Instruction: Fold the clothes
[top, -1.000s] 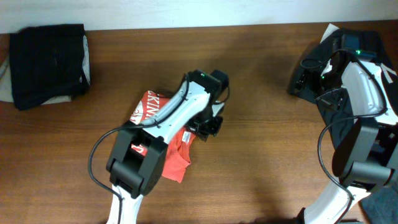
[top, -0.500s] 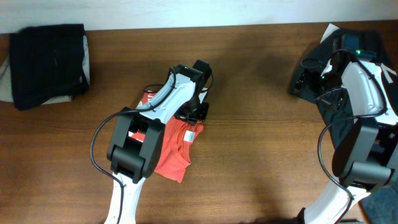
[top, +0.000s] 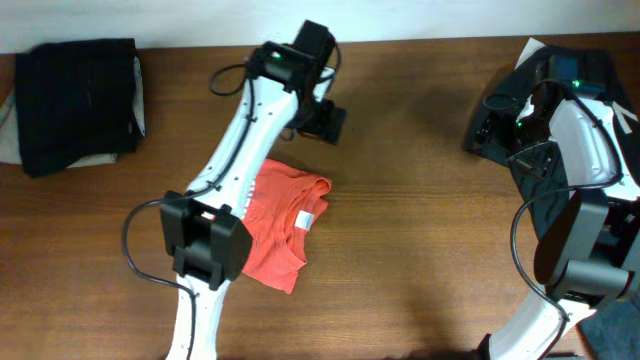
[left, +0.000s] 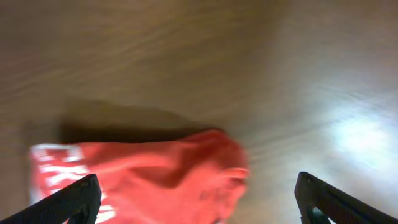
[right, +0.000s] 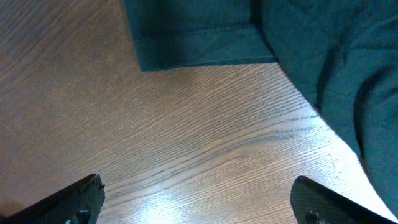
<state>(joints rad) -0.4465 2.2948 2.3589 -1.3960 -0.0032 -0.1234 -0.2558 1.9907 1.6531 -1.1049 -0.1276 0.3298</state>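
My left gripper hangs past the shirt (left: 143, 177), whose lettered edge (left: 38, 177) lies below and to its left in the overhead view, so next I should bring my left gripper back, across and down.
The clothes, a red-orange T-shirt (top: 275, 222), lie folded in a compact bundle on the table (top: 420, 250), left of centre, with a white label showing near the right edge. My left gripper (top: 325, 118) is open and hangs well behind the shirt, touching nothing. In the left wrist view the shirt (left: 143, 177) is blurred below the gripper (left: 198, 183), white lettering at its left end, and the two fingertips (left: 74, 198) stand wide apart. My right gripper (top: 490, 125) is open at the far right, over bare wood (right: 198, 183).
A black folded garment (top: 80, 100) lies at the back left corner. Dark teal cloth (right: 261, 31) is piled at the back right, close to the right gripper. The right arm's base (top: 433, 359) stands at the right edge.
The left gripper has opened and let go of the shirt. It rose and swung from over the shirt toward the back of the table. The shirt now lies folded. The right arm has not moved.
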